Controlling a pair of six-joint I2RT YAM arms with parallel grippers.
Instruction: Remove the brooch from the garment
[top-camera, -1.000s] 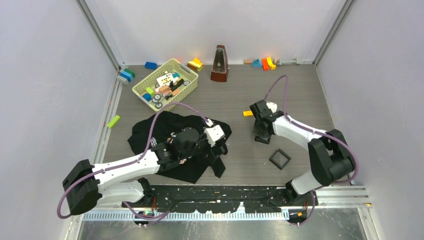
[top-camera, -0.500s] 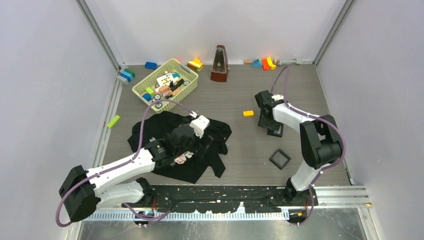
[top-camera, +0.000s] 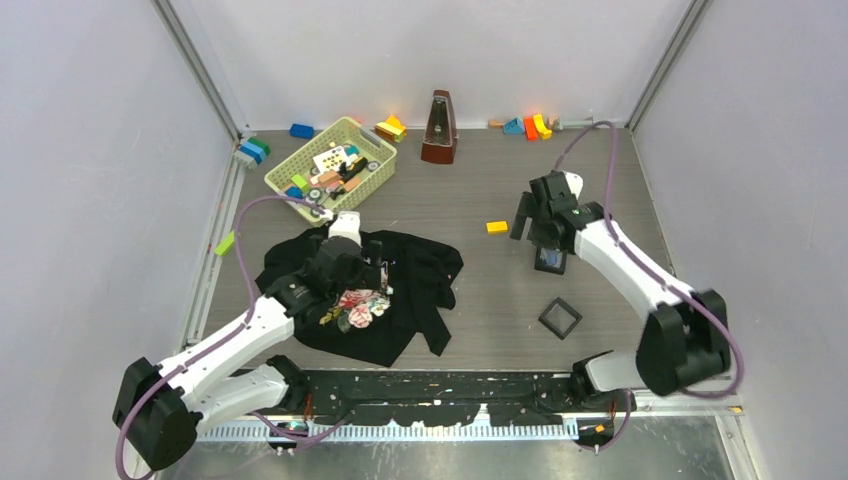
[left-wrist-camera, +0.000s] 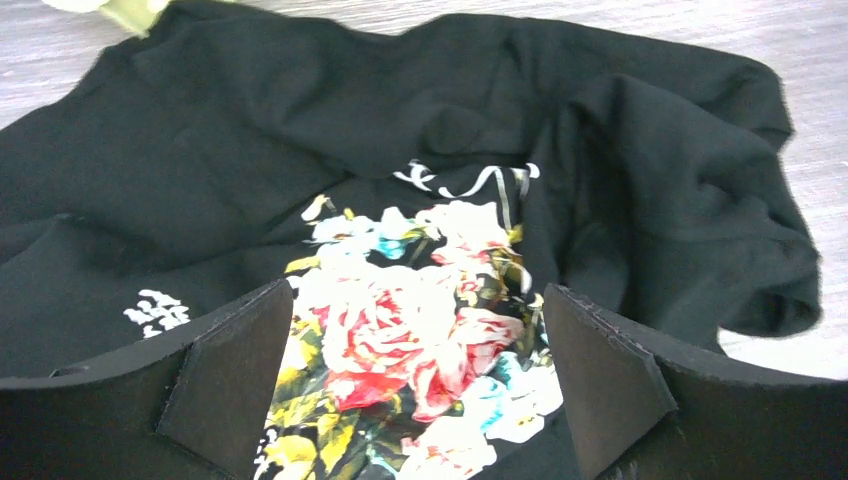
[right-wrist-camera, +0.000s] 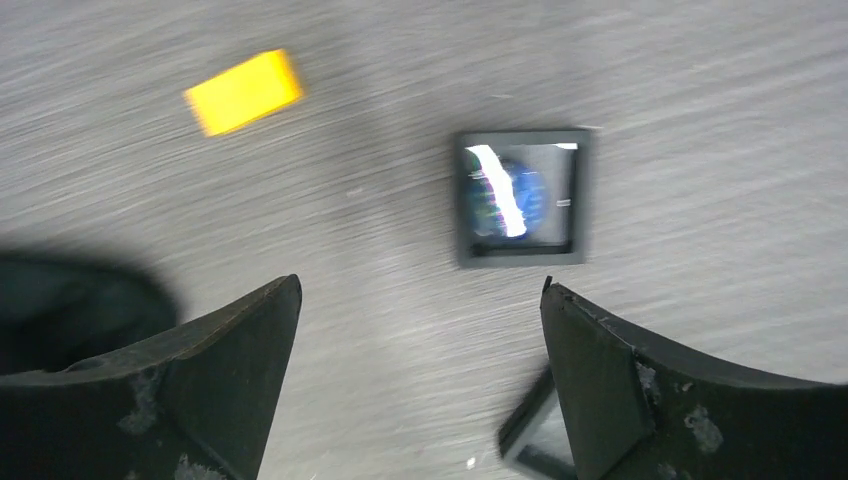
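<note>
My right gripper sweeps down to the garment's fold facing the box next, below it and to its left in the top view, where cloth bunches.
The garment (top-camera: 400, 290), a black T-shirt, lies crumpled left of centre, its rose print (left-wrist-camera: 410, 320) and white lettering facing up. My left gripper (left-wrist-camera: 420, 340) hovers open just above the print with nothing between its fingers; it also shows from above (top-camera: 372, 285). A small black square box (right-wrist-camera: 522, 198) sits on the table to the right, and the brooch (right-wrist-camera: 530, 195), a tiny blue piece, shows inside it under glare. My right gripper (right-wrist-camera: 420, 330) hangs open and empty above the table near that box (top-camera: 550, 260).
A second black square frame (top-camera: 560, 317) lies nearer the arm bases, beside my right finger (right-wrist-camera: 530, 440). A yellow block (top-camera: 496, 227) lies left of the box. A yellow basket (top-camera: 330, 165), a metronome (top-camera: 438, 128) and loose toy blocks stand at the back.
My right gripper has opened wide and drawn back up from the box. My left arm has swung left across the T-shirt, uncovering the floral print.
</note>
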